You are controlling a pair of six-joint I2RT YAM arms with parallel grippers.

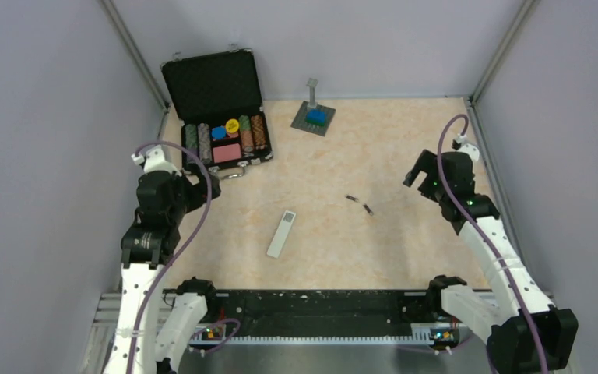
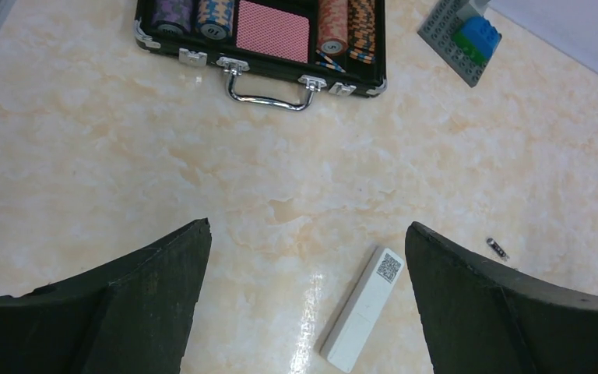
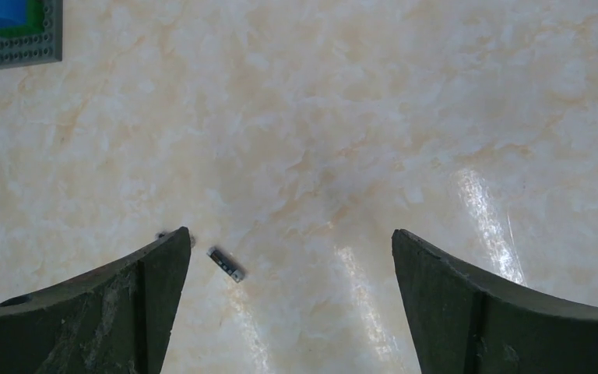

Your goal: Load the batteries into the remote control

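Note:
My right gripper is far to the right of the remote's stickered end (image 1: 287,221), which lies beyond the batteries, so it should next go to the left in the top view and down around that end.
The white remote control (image 1: 281,234) lies flat in the middle of the table, plain back up with a QR sticker at its far end. In the left wrist view the remote (image 2: 362,308) lies below and between my open fingers, nearer the right one. Two dark batteries (image 1: 352,199) (image 1: 368,209) lie close together to the right of the remote. One battery (image 3: 226,265) shows just inside my right gripper's left finger; the other is mostly hidden behind that finger. A battery (image 2: 497,248) shows at the right of the left wrist view. My left gripper (image 1: 202,187) (image 2: 307,224) and right gripper (image 1: 419,176) (image 3: 290,231) are open, empty and above the table.
An open black poker chip case (image 1: 222,125) (image 2: 265,62) with a metal handle stands at the back left. A grey brick plate with blue and green bricks (image 1: 314,117) (image 2: 463,39) (image 3: 15,39) sits at the back centre. Walls enclose three sides of the table.

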